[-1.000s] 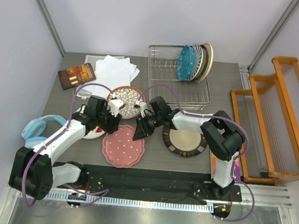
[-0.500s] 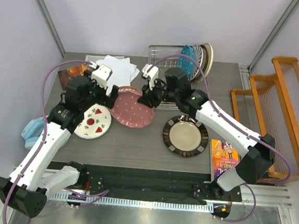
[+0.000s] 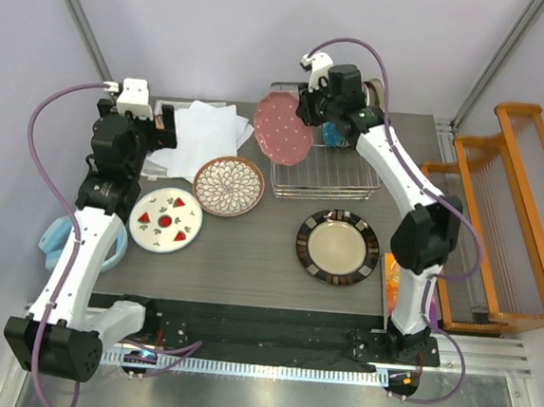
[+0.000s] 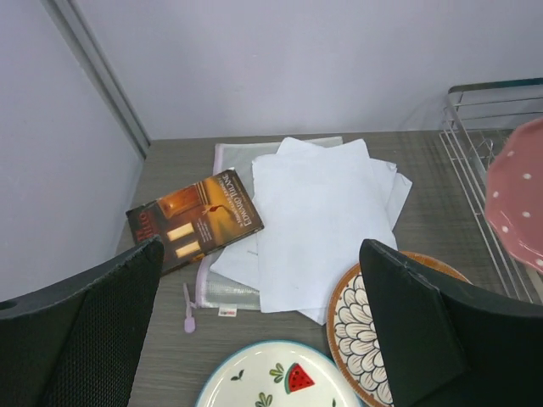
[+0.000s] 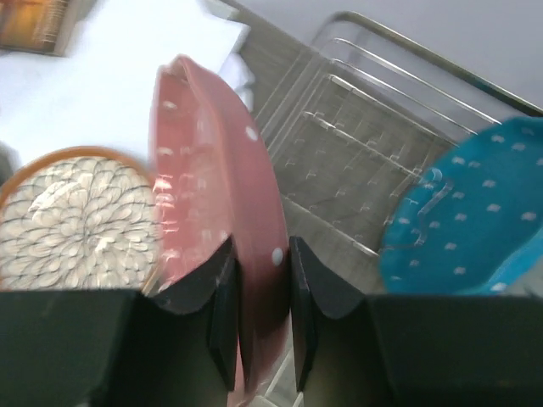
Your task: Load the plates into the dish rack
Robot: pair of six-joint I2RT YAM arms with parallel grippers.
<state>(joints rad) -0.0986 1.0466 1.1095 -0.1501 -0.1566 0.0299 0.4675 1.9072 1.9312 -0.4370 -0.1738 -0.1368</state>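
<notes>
My right gripper will next turn the pink scalloped plate alongside the blue dotted plate. Then it will lower the pink scalloped plate into the open rack space (image 3: pixel 316 154) (image 5: pixel 370 188).
My right gripper (image 3: pixel 310 112) is shut on the rim of the pink scalloped plate (image 3: pixel 283 128) and holds it upright, in the air, over the left end of the silver wire dish rack (image 3: pixel 327 175). In the right wrist view the fingers (image 5: pixel 222 288) pinch the plate's edge (image 5: pixel 216 186) above the rack's tines (image 5: pixel 365 153). My left gripper (image 3: pixel 136 125) is open and empty, high over the papers. The petal-pattern plate (image 3: pixel 229 186), the white plate with red fruit (image 3: pixel 166 220) and the dark-rimmed plate (image 3: pixel 337 246) lie flat on the table.
A blue dotted plate (image 3: pixel 340 114) and several other plates (image 3: pixel 368 109) stand at the rack's right end. White papers (image 3: pixel 207 129) and a dark book (image 4: pixel 195 220) lie at the back left. Blue headphones (image 3: pixel 55 237) sit at the left edge; an orange wooden rack (image 3: pixel 509 215) stands on the right.
My right gripper has lifted the pink plate off the table, tipped it upright and carried it back to the rack. My left arm has pulled up and back to the left.
</notes>
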